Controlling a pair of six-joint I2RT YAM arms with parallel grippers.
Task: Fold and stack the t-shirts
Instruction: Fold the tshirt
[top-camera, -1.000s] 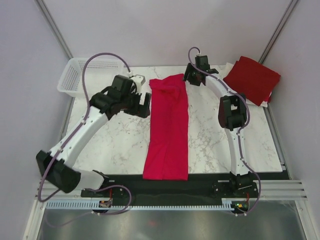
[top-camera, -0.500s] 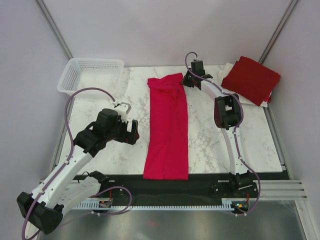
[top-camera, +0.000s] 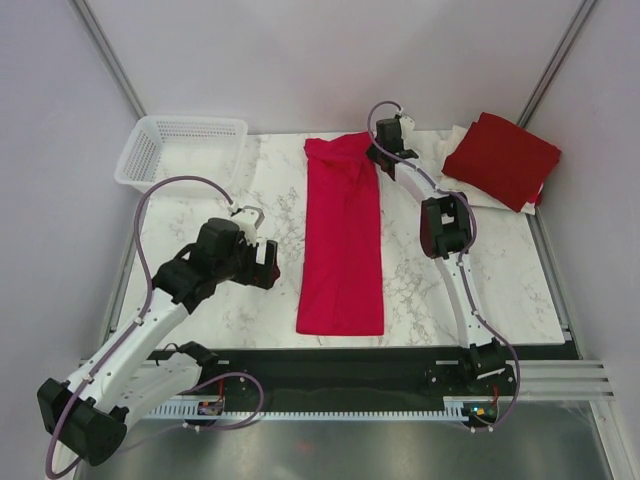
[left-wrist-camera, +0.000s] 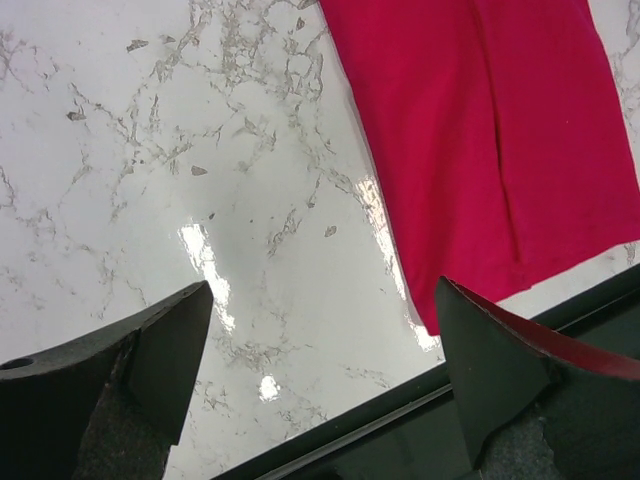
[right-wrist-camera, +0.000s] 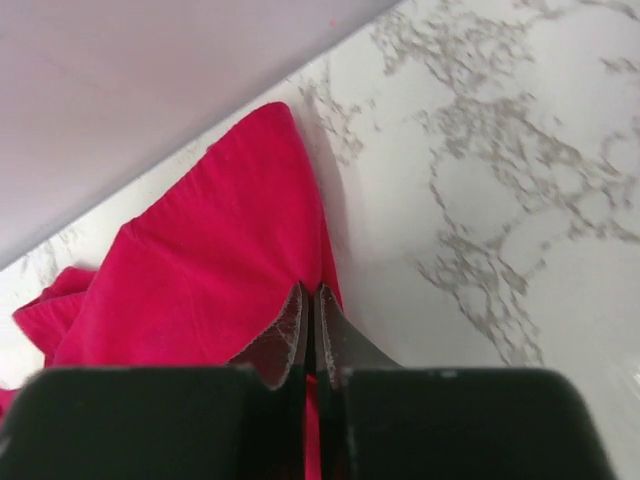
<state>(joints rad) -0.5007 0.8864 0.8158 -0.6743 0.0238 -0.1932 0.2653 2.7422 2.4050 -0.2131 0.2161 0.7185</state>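
My left gripper comes back and down, toward the right in the top view, onto the crimson t-shirt's nearest corner (top-camera: 301, 329) (left-wrist-camera: 427, 316) next, since it lies flat and uncovered.
The bright crimson t-shirt (top-camera: 341, 240) lies as a long narrow strip down the middle of the table. My right gripper (top-camera: 381, 158) is shut on its far right corner; in the right wrist view the jaws (right-wrist-camera: 312, 298) pinch the edge of the crimson cloth (right-wrist-camera: 200, 270). My left gripper (top-camera: 270, 265) is open and empty, left of the strip's lower half. In the left wrist view it (left-wrist-camera: 322, 288) hovers over bare marble, with the crimson shirt (left-wrist-camera: 480, 130) to the right. A darker red folded t-shirt (top-camera: 505, 158) rests on white t-shirts (top-camera: 478, 195) at the back right.
A white mesh basket (top-camera: 180, 150) stands at the back left corner. The table (top-camera: 230, 200) is marble, with a black strip (top-camera: 330, 362) along its near edge. Frame posts and grey walls close in both sides.
My left arm has drawn back toward the near left. My right gripper has pulled the strip farther back, off the black front strip.
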